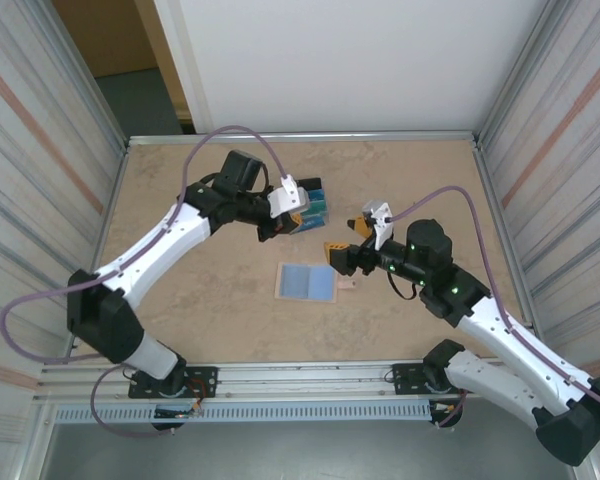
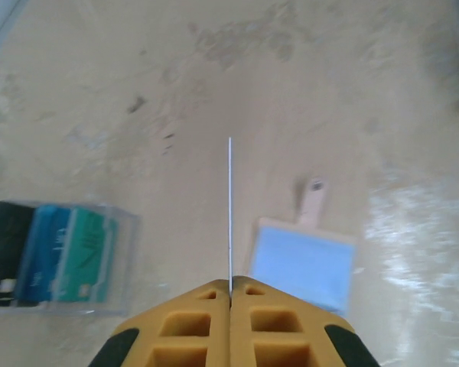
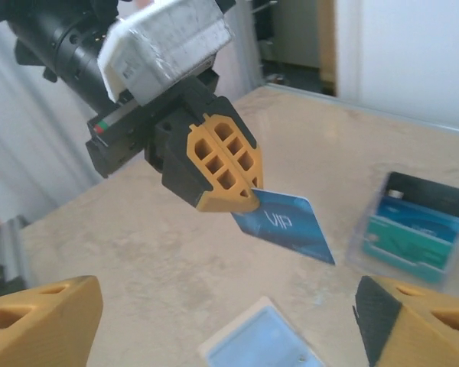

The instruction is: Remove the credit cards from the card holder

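Note:
Next, my left gripper moves outward and down to the clear box's blue cards, which stand outward of it and lower, to release the matching VIP card.
My left gripper (image 1: 296, 221) is shut on a blue credit card (image 3: 289, 226) marked VIP, held in the air above the table. In the left wrist view that card (image 2: 229, 206) shows edge-on, sticking out from the closed yellow fingertips (image 2: 214, 294). The card holder (image 1: 305, 282) lies open and flat on the table, pale blue inside, with its small tan tab (image 1: 347, 284) at the right. My right gripper (image 1: 348, 236) hangs open just right of the left one, nothing between its fingers (image 3: 42, 317). In the right wrist view the holder (image 3: 260, 344) lies below it.
A clear box (image 1: 315, 205) with black, blue and teal cards standing in it sits on the table behind the left gripper; the same box (image 2: 57, 256) is at the left of the left wrist view. Metal rails ring the table (image 1: 200, 310).

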